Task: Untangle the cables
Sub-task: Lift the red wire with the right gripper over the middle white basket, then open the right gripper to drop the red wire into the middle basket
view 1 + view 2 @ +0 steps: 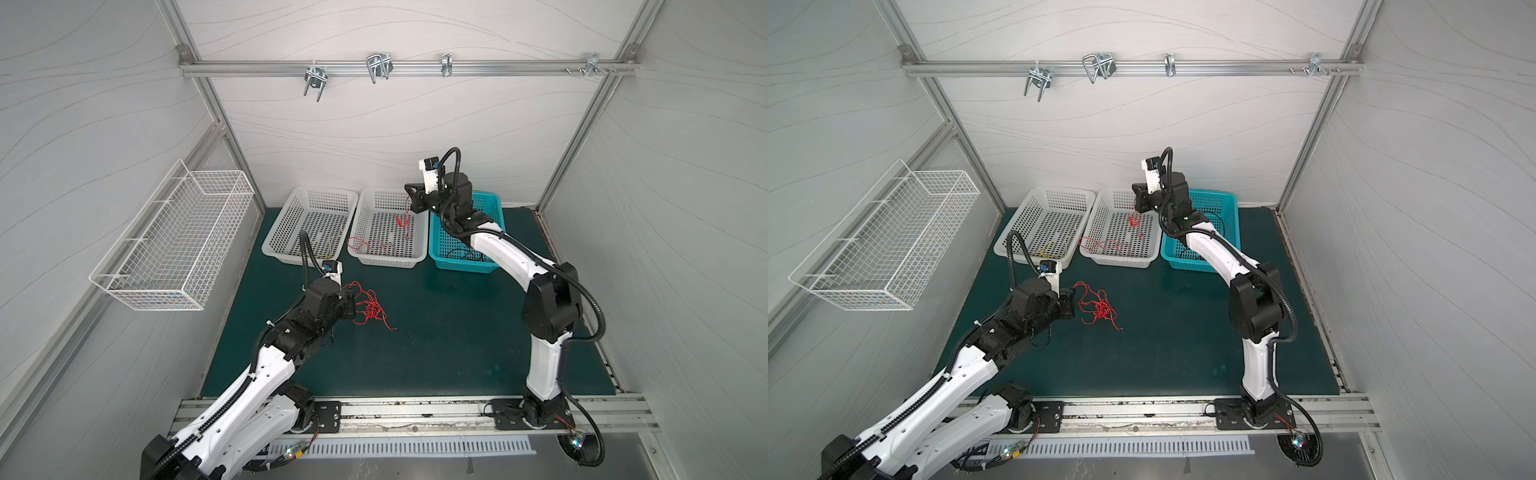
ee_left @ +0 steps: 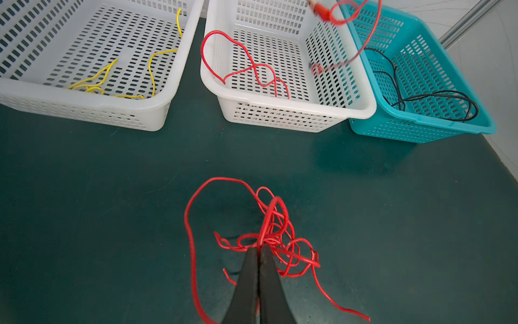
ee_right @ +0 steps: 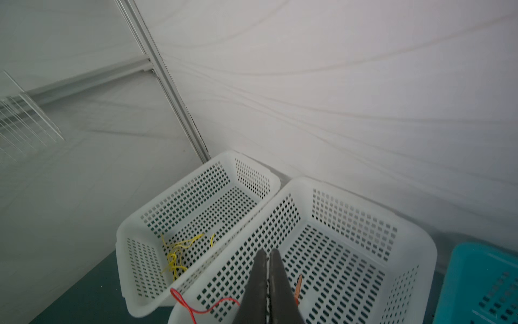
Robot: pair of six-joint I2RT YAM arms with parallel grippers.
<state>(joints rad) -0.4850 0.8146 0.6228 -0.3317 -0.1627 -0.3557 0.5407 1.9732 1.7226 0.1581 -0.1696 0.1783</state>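
I should next lower my right gripper toward the bottom of the middle white basket (image 3: 323, 294) and release the red cable, because the basket lies open below the gripper.
A tangle of red cables (image 1: 372, 309) (image 1: 1098, 307) (image 2: 276, 238) lies on the green mat. My left gripper (image 1: 354, 305) (image 2: 259, 248) is shut on a strand at the tangle's edge. My right gripper (image 1: 409, 198) (image 3: 267, 252) hangs above the middle white basket (image 1: 420, 249) (image 2: 370, 108), shut on a red cable (image 1: 404, 220) (image 1: 1135, 220) that dangles into it. Another red cable (image 1: 370, 245) (image 2: 241, 56) lies in that basket, looping over its rim. Yellow cables (image 1: 324, 245) (image 2: 95, 81) lie in the left white basket (image 1: 270, 245), and a black cable (image 2: 434, 103) in the teal basket (image 1: 494, 203).
The three baskets stand side by side along the back of the green mat (image 1: 436, 332). A white wire basket (image 1: 174, 237) is fixed to the left wall. Metal hooks (image 1: 378, 66) hang from a rail high on the back wall.
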